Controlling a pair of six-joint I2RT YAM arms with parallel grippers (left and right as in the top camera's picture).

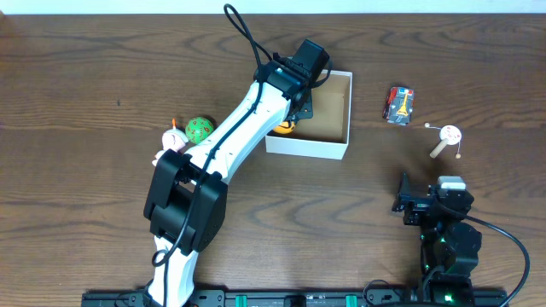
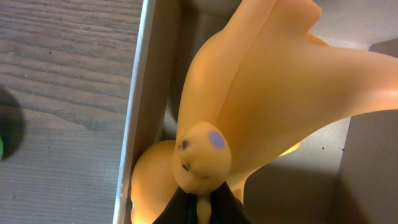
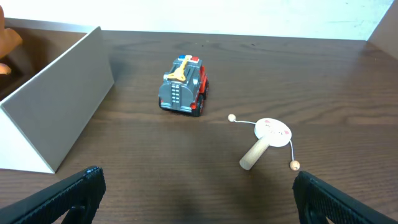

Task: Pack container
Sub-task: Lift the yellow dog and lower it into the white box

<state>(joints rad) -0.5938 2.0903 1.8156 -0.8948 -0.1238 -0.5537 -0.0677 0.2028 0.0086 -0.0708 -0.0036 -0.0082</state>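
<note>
The orange rubber toy (image 1: 284,129) hangs inside the container's sides, so next I will lower my left gripper a little toward the container's bottom below it and let go of the toy there.
The container (image 1: 334,109), a shallow white box with a tan inside, sits at the table's middle back. My left arm reaches over its left part. The left gripper (image 1: 293,114) is shut on an orange rubber toy (image 1: 284,129). In the left wrist view that orange toy (image 2: 261,93) fills the frame just inside the container's white wall (image 2: 139,93), with the black fingertips (image 2: 186,210) pinching its lower end. My right gripper (image 1: 424,205) rests near the front right, open and holding nothing. In the right wrist view its fingers (image 3: 68,199) stand wide apart over bare wood.
A red and grey toy truck (image 1: 399,104) (image 3: 183,86) and a wooden rattle drum (image 1: 446,138) (image 3: 265,142) lie right of the container. A green ball (image 1: 200,129) and a pink-white toy (image 1: 173,141) lie left of it, beside the left arm.
</note>
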